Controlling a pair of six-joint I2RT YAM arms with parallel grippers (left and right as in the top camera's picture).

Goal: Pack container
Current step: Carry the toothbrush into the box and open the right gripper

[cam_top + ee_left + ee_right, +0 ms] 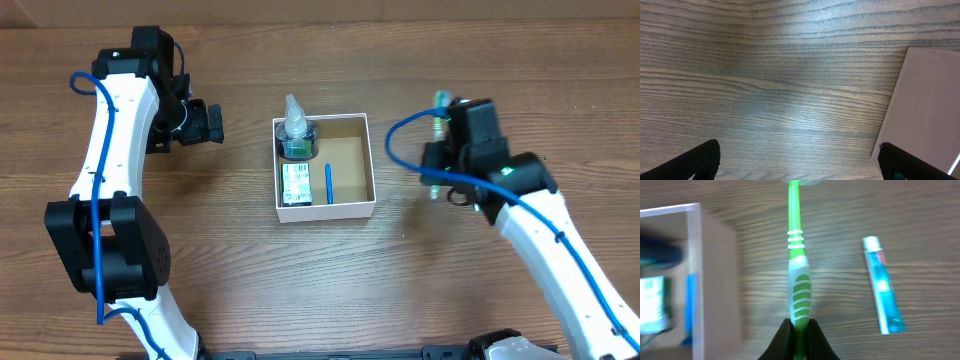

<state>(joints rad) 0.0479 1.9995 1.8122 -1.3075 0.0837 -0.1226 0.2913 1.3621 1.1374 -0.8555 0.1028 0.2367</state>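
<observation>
My right gripper moves over the container next, then down toward the gap (319, 184) (679, 304) between the packet and blue stick, where an empty part of the container's bottom shows.
The container (326, 211), a shallow white-walled box with a brown floor, sits mid-table. It holds a clear bottle on a dark base (296, 135), a green-and-white packet (296, 185) and a blue stick (328, 183). My right gripper (440, 150) is to its right, above the table, shut on a green toothbrush (799, 280), whose head points away from the jaws (800, 326). My left gripper (213, 122) is open and empty to the left of the container; the left wrist view shows its fingers spread (799, 165) over bare wood beside the container wall (925, 110).
A blue-and-white toothpaste tube (882, 292) lies on the table to the right of the toothbrush in the right wrist view. The container's corner (695, 255) shows at the left of that view. The right half of the container floor (350, 165) is bare.
</observation>
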